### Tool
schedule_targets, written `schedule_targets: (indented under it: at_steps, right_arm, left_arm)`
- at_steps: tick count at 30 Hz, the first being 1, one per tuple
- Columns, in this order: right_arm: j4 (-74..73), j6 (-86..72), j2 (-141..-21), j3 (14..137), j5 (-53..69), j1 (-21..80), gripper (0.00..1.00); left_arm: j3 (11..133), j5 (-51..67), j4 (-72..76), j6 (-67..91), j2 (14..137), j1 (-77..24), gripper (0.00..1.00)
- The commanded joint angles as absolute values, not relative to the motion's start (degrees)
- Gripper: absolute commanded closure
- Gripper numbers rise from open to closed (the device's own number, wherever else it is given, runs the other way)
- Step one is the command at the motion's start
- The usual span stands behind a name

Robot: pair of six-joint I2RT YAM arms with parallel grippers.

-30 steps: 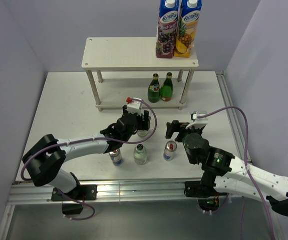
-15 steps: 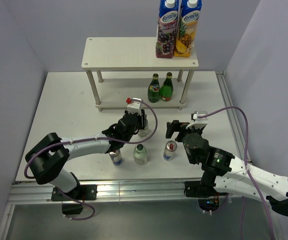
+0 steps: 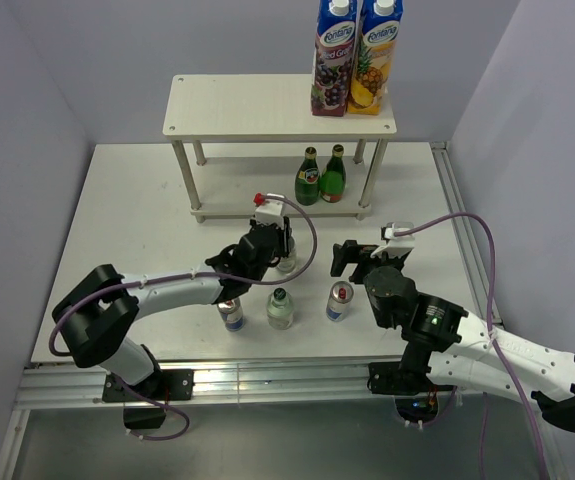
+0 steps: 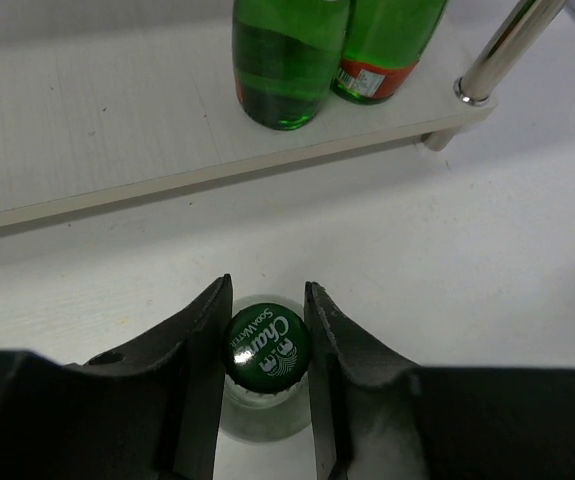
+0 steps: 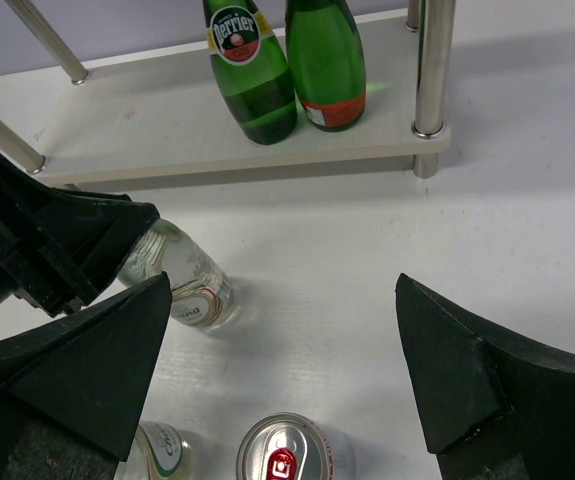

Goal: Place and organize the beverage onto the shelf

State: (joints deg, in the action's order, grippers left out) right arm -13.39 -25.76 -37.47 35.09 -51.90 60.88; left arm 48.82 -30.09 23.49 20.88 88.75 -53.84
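Note:
My left gripper needs to lift the bottle up and outward to the top board's bare end (image 3: 207,108) and let go of its cap there. That end is above and outward of my left gripper, away from the cartons.
My left gripper (image 3: 283,250) (image 4: 267,335) is shut on the green cap of a clear bottle (image 4: 267,345) (image 5: 182,278), which stands on the table just in front of the shelf (image 3: 267,108). Two dark green bottles (image 3: 308,178) (image 3: 333,175) stand on the shelf's lower board (image 4: 117,130). A second clear bottle (image 3: 281,308) and two cans (image 3: 232,314) (image 3: 339,300) stand near the table's front edge. My right gripper (image 3: 359,258) (image 5: 283,290) hangs open above the right can (image 5: 287,455), with nothing between its fingers.
Two tall juice cartons (image 3: 335,55) (image 3: 377,55) stand on the right end of the shelf's top board. A chrome leg (image 5: 432,70) stands at the lower board's front right corner, close to the green bottles. Grey walls close in both sides.
My left gripper has shut on the clear bottle's cap and edged slightly toward the shelf. The right arm has not moved.

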Motion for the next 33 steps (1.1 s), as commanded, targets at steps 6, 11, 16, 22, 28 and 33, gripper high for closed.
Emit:
schedule_targets:
  at_steps: [6,11,16,22,28,33]
  right_arm:
    - [-12.9,-26.4,-36.7,34.4,-54.3,61.1,0.00]
    - [-13.0,-26.5,-36.2,34.3,-54.3,61.1,0.00]
    - [-12.8,-26.5,-35.9,34.2,-54.1,61.1,0.00]
    - [-12.7,-26.3,-36.0,34.2,-54.1,61.1,0.00]
    - [-12.6,-26.3,-35.6,34.1,-54.3,61.1,0.00]
    - [-12.6,-26.3,-35.2,34.0,-54.4,61.1,0.00]
  left_arm:
    - [57.8,-34.6,10.6,19.0,81.0,-54.1,1.00]
    - [62.1,-36.1,6.5,17.7,78.1,-54.1,1.00]
    - [67.4,-38.8,1.7,15.3,76.1,-54.0,1.00]
    - [81.5,-38.8,-6.6,10.9,76.2,-52.7,1.00]
    - [100.1,-38.0,-14.8,4.3,79.4,-50.5,1.00]
    - [115.7,-33.2,-19.0,0.8,83.6,-45.5,1.00]
